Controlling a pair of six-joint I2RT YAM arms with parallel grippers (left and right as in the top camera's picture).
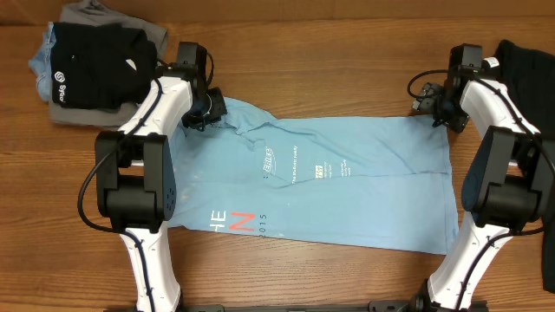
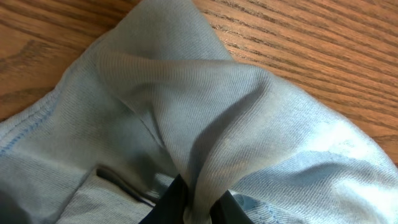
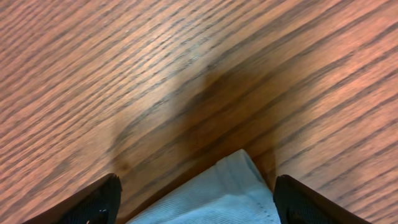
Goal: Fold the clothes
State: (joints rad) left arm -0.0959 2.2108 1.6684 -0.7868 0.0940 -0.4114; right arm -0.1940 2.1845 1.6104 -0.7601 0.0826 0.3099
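I will lift the pinched corner with my left gripper next, pull it back over the flat cloth near the coral-red lettering (image 1: 196, 198) and let go, because that cloth lies uncovered.
A light blue T-shirt (image 1: 347, 186) lies spread flat across the table, chest print and coral-red and white lettering facing up. My left gripper (image 1: 211, 107) is at its far left corner, shut on a pinched fold of the blue cloth (image 2: 186, 93). In the left wrist view the cloth bunches upward between the two dark fingers of the left gripper (image 2: 202, 198). My right gripper (image 1: 431, 95) hovers at the shirt's far right corner. It is open (image 3: 196, 183), and the corner of the shirt (image 3: 227, 190) lies between its fingers (image 3: 99, 199) without touching them.
A pile of clothes sits at the back left, with a black garment (image 1: 95, 61) bearing a white logo on top of grey (image 1: 104, 17) and blue pieces. Another black garment (image 1: 529, 61) lies at the back right, behind the right arm. Bare wooden table (image 1: 329, 52) surrounds the shirt.
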